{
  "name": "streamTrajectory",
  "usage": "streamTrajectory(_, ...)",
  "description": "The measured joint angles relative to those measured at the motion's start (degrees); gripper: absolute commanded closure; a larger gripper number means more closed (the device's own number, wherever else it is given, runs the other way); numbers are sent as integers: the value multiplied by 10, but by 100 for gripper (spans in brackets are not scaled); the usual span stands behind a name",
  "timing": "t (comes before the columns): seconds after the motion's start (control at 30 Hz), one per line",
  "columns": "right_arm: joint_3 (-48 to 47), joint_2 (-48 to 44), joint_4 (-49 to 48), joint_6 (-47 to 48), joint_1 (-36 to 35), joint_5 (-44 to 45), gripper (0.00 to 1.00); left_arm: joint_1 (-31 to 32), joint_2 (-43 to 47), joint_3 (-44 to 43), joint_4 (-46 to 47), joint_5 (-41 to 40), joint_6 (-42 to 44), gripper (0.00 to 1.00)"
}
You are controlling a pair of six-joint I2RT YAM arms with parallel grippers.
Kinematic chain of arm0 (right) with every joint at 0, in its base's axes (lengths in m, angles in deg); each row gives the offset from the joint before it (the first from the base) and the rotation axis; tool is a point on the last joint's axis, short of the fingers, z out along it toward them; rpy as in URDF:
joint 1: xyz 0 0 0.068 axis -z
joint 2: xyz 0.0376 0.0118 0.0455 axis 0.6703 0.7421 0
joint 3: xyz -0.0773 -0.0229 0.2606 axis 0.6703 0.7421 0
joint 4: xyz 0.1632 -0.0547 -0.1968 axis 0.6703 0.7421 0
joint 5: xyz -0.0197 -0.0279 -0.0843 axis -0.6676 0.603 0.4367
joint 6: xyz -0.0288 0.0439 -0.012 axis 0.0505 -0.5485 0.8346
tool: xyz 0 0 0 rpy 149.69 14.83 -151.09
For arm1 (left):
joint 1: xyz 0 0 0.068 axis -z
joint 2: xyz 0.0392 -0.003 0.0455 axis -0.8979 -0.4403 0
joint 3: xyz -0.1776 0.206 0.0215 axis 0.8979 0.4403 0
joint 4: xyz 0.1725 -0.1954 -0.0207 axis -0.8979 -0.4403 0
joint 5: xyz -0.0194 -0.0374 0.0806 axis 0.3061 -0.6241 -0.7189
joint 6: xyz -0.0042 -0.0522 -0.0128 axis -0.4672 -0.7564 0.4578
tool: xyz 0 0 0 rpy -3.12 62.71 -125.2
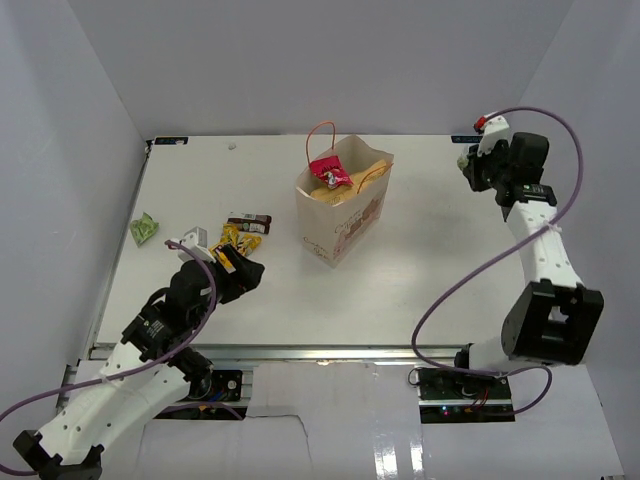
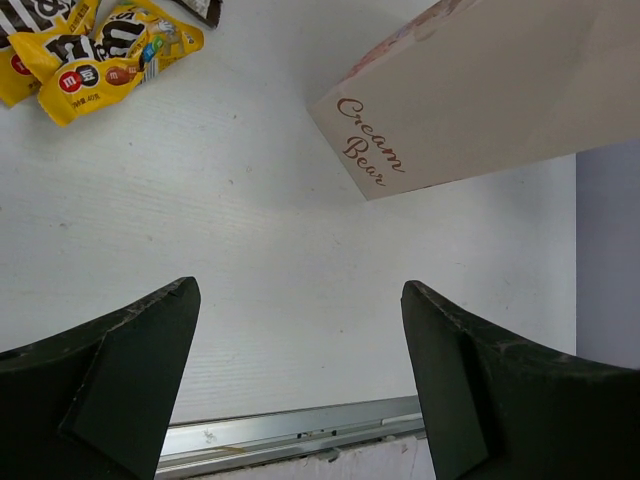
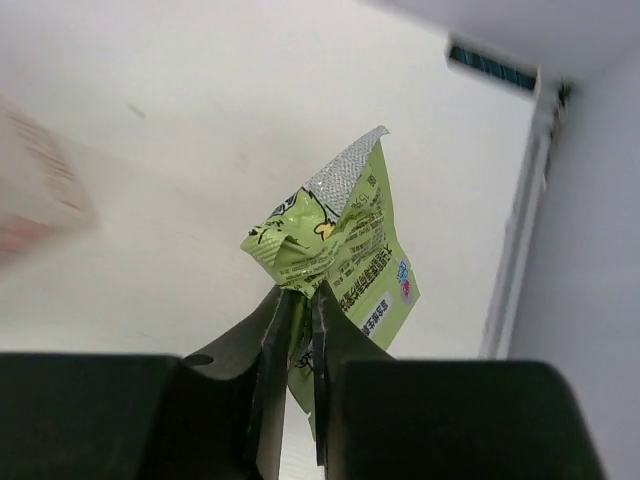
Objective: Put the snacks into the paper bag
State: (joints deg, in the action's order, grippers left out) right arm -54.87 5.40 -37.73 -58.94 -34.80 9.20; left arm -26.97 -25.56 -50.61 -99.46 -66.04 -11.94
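Note:
The paper bag [image 1: 341, 222] opens upward. My right gripper should next rise and tilt toward it, bringing the light green packet [image 3: 345, 245] over the far part of the bag's opening.
The cream paper bag [image 1: 341, 222] stands upright at mid-table, with a tan crinkly bag [image 1: 352, 185] and a red-pink wrapper [image 1: 329, 172] in its mouth. Yellow candy packets [image 1: 237, 240] and a dark bar [image 1: 248, 222] lie left of it. My left gripper [image 1: 246, 272] is open and empty just in front of them. In the left wrist view the gripper [image 2: 300, 335] is over bare table, with the yellow packets [image 2: 105, 55] and the bag [image 2: 470, 90] beyond. My right gripper [image 3: 299, 297] is shut on a light green packet [image 3: 345, 245], held up at the far right [image 1: 468, 168].
Another green packet [image 1: 144, 229] lies near the table's left edge. A small white item [image 1: 191, 238] sits beside the yellow packets. The metal front rail [image 2: 300, 430] runs just under my left gripper. White walls enclose the table on three sides.

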Motion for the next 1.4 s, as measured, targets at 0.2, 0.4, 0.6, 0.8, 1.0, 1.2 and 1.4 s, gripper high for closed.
streamTrajectory(0.2, -109, -88, -42, -122, -23, -245, 92, 0, -24, 7, -3, -3, -16, 6)
streamTrajectory(0.4, -149, -70, -172, -313, -111, -397, 92, 0, -50, 6, -5, -11, -24, 6)
streamTrajectory(0.6, -167, 4, -251, -445, -193, -451, 92, 0, -63, -2, -26, -24, -40, 6)
streamTrajectory(0.8, -167, 50, -256, -479, -204, -446, 92, 0, -50, -5, -48, -29, -58, 6)
streamTrajectory(1.0, -172, 71, -227, -454, -204, -421, 91, 0, -36, -6, -68, -35, -70, 6)
streamTrajectory(1.2, -179, 79, -176, -411, -204, -384, 76, 0, -52, -14, -83, -44, -75, 5)
streamTrajectory(1.4, -181, 79, -157, -386, -204, -367, 66, 0, -83, -23, -85, -49, -75, 4)
